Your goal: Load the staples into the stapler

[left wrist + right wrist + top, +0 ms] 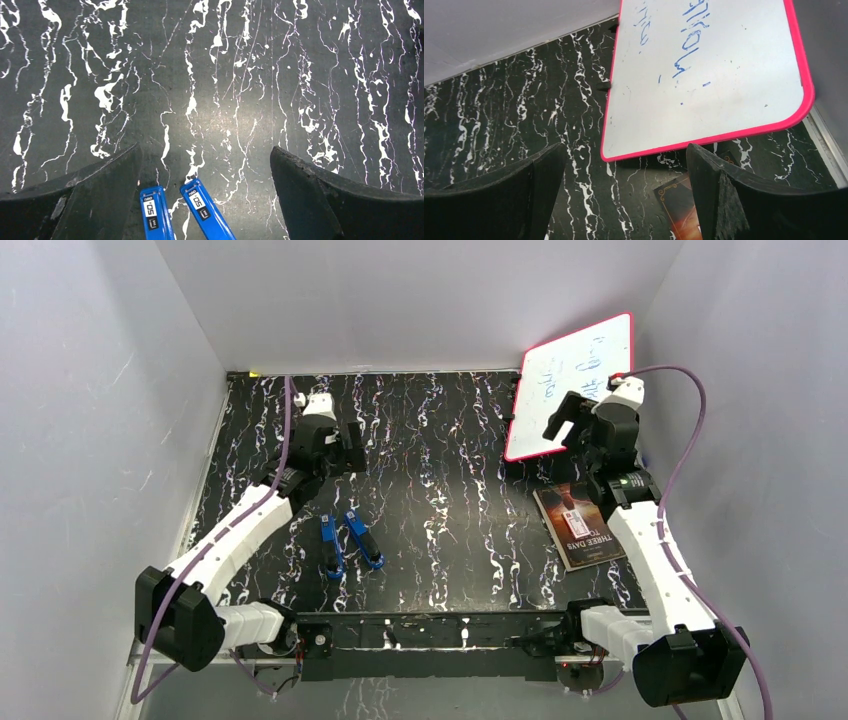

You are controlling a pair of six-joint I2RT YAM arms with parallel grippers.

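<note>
Next, my right gripper swings back, to the left in the top view, and down onto the slanted stapler's middle [362, 534], as the slanted stapler is the closer one.
Two slim blue staplers [331, 545] [364, 538] lie side by side on the black marbled table, left of centre. In the left wrist view their labelled ends [156, 212] [205, 210] show at the bottom edge, between my fingers. My left gripper [350, 448] [205, 148] hovers open beyond the staplers, holding nothing. My right gripper [563, 425] [625, 146] is open and empty at the far right, in front of the whiteboard. The staples are out of view in every frame.
A pink-rimmed whiteboard [570, 385] [704, 75] leans at the back right. A dark book [585, 525] [679, 205] lies flat below it, under my right arm. White walls close in the table on three sides.
</note>
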